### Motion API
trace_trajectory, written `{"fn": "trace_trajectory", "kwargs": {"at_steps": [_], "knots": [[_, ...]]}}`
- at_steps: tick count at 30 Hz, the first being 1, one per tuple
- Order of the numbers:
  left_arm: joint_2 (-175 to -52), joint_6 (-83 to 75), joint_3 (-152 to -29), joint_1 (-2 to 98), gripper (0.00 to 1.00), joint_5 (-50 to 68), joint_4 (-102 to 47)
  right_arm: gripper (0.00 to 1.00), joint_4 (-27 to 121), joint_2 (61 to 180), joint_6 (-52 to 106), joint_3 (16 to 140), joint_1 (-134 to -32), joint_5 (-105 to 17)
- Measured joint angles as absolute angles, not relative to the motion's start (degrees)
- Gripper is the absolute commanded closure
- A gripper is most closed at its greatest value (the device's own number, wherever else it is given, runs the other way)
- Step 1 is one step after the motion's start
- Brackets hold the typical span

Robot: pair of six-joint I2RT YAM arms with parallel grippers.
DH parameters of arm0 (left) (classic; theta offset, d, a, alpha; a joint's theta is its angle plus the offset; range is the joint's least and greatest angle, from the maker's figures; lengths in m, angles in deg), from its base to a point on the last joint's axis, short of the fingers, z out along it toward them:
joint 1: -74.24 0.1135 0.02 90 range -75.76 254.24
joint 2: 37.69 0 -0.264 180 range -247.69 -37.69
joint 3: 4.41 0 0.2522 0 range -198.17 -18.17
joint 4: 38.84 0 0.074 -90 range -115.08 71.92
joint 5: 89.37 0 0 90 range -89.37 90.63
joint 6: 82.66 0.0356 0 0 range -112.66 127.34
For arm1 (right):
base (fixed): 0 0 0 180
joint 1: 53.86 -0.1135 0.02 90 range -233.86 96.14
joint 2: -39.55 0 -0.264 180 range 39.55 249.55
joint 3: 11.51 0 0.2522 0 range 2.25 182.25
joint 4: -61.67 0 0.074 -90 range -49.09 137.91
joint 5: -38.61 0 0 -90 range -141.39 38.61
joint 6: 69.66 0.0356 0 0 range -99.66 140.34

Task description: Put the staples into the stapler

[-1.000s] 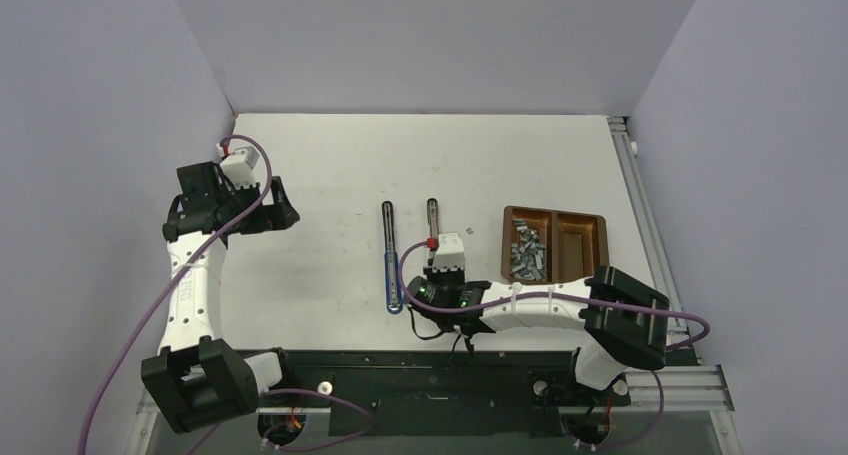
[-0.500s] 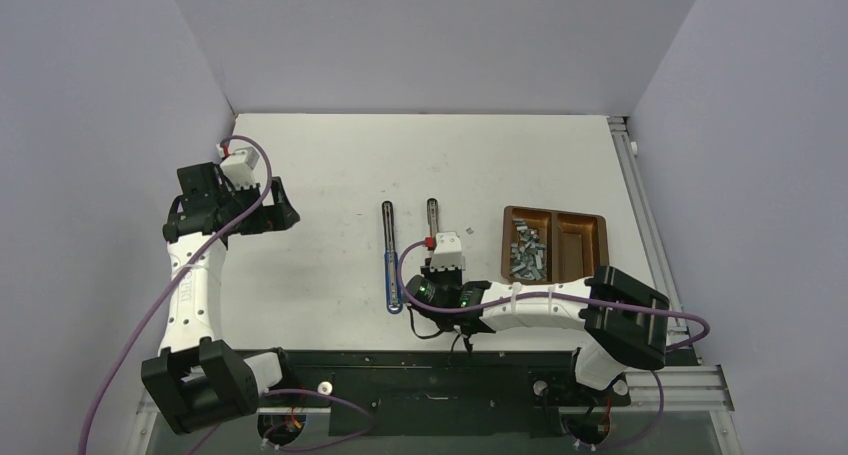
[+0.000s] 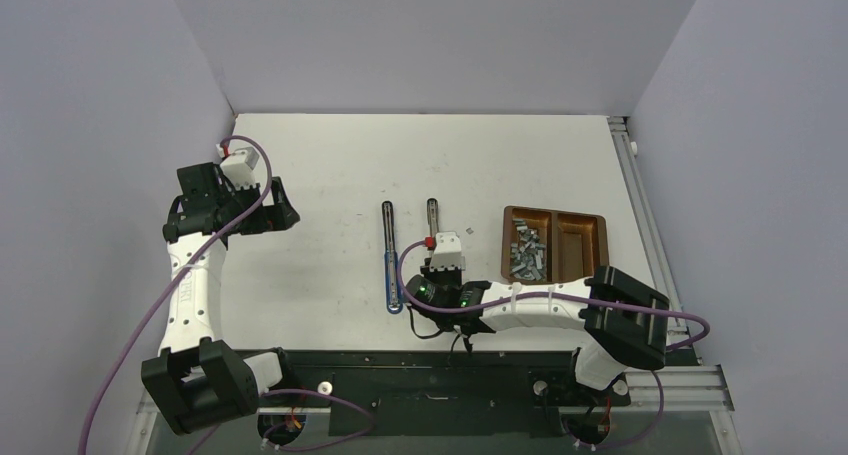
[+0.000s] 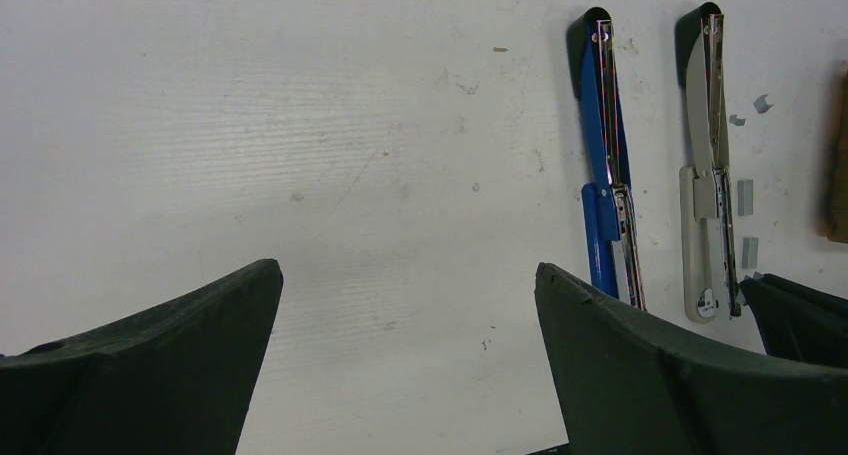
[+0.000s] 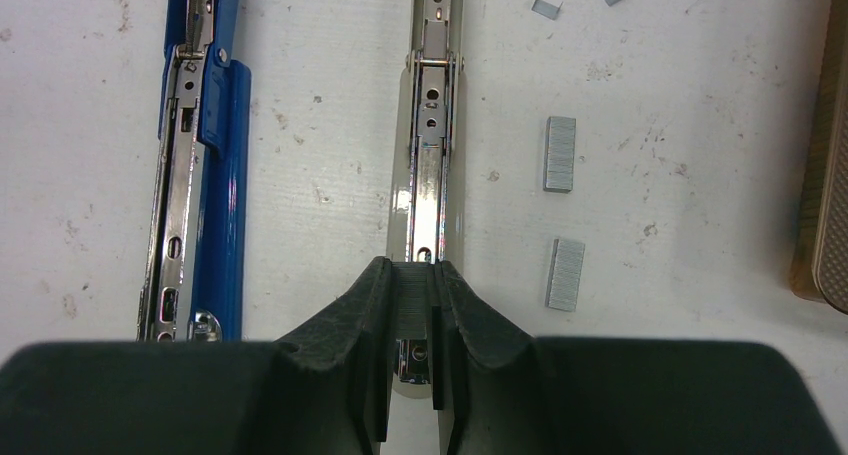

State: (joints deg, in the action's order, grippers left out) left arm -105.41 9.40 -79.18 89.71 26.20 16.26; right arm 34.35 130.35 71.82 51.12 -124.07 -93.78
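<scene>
My right gripper is just above the grey stapler's metal channel's near end (image 5: 413, 355) with the staple strip already lined up along the channel, so it should next move down onto it and release the strip.
Two staplers lie opened flat side by side mid-table: a blue stapler (image 3: 390, 260) and a grey stapler (image 3: 432, 218). My right gripper (image 5: 412, 267) is shut on a short silver staple strip (image 5: 411, 297), held right over the near end of the grey stapler's (image 5: 432, 145) metal channel. The blue stapler (image 5: 200, 175) lies just left of it. The staples (image 3: 527, 253) lie in a loose pile in the left half of a brown tray (image 3: 580, 220). My left gripper (image 4: 408, 275) is open and empty, far left of both staplers (image 4: 605, 165).
Two loose staple strips (image 5: 559, 153) (image 5: 566, 273) lie on the table right of the grey stapler, with bent single staples (image 5: 546, 7) beyond them. The tray's edge (image 5: 825, 175) is at the far right. Side walls close in the table.
</scene>
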Motion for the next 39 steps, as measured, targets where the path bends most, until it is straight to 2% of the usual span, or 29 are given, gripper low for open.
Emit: {"fn": "trace_trajectory", "kwargs": {"at_steps": [39], "knots": [[-105.4, 9.2, -79.2, 89.7, 0.04, 26.2, 16.3, 0.91, 34.5, 130.4, 72.2, 50.0, -123.9, -93.3]]}}
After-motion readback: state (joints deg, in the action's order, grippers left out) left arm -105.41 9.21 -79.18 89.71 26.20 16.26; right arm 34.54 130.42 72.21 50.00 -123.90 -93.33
